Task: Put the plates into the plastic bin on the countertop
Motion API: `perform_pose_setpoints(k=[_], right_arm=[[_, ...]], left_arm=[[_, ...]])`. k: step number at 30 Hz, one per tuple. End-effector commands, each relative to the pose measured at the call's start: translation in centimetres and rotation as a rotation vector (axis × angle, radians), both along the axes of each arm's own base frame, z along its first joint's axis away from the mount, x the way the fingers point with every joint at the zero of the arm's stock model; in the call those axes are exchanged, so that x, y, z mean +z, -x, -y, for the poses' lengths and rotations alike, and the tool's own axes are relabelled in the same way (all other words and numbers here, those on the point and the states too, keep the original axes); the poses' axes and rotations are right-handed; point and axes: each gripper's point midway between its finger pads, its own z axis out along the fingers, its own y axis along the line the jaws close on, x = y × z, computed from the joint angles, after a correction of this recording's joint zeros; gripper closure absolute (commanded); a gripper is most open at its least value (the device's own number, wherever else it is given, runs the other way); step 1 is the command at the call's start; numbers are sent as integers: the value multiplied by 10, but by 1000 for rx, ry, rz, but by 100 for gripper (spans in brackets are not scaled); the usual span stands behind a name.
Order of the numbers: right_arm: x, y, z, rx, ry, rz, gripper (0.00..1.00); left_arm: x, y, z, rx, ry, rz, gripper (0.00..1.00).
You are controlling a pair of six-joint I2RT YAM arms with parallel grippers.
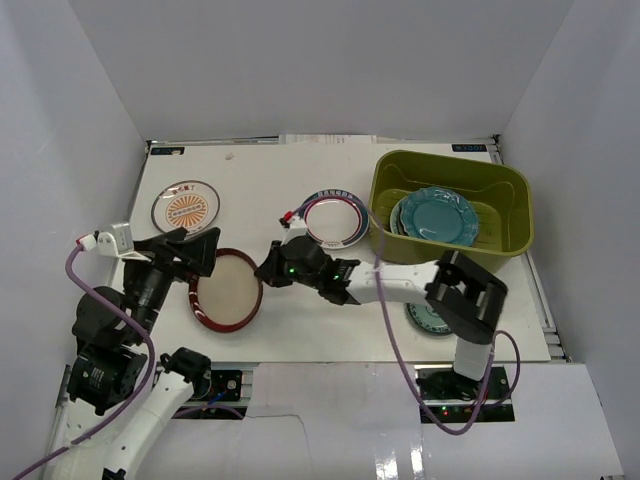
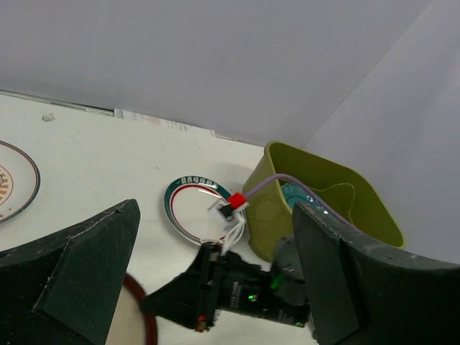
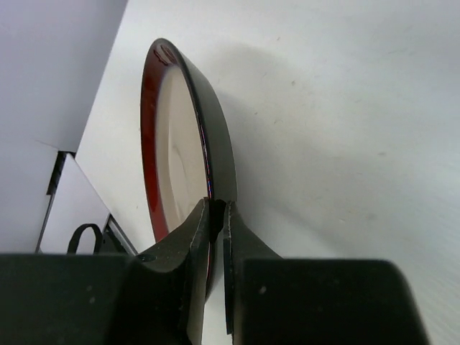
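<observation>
My right gripper has the teal plates to its right in the top view, so it will rise over the bin (image 1: 380, 200), lower the red-black plate and release it on them.
My right gripper (image 1: 265, 272) is shut on the right rim of the red-black plate (image 1: 227, 290), which has a cream centre, at the table's front left. The right wrist view shows the fingers (image 3: 198, 230) pinching that plate's rim (image 3: 215, 165). My left gripper (image 1: 205, 255) is open and empty high above the plate's left side. Its fingers (image 2: 86, 266) frame the right gripper (image 2: 154, 305) in the left wrist view. The olive-green bin (image 1: 380, 200) stands at the back right, with stacked teal plates (image 1: 437, 215) inside.
A white plate with a red-and-teal rim (image 1: 336, 218) lies left of the bin, and also shows in the left wrist view (image 2: 190, 208). An orange sunburst plate (image 1: 186, 207) lies at the back left. A small teal-white plate (image 1: 425, 318) is partly hidden under the right arm. White walls enclose the table.
</observation>
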Motion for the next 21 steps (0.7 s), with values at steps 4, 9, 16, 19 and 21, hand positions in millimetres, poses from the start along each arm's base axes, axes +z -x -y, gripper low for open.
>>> perform_pose_setpoints(k=[4,9,16,19,21], right_arm=[[163,-60,91,-196,-300,263,92],[199,-84,165,-277,-360,283,92],[257,-119,261,-411,-425,341,92],[268,-141,326,-539,-427,362,92],[265,-154,378,-655,-408,367,92]], left_arm=[[2,-9,4,4,30,-31,2],[-2,-14,11,-21,49,-37,2],[-21,-26,17,-21,42,-97,2],[-49,-40,20,-4,33,-178,2],[-68,-50,26,-3,27,-242,2]])
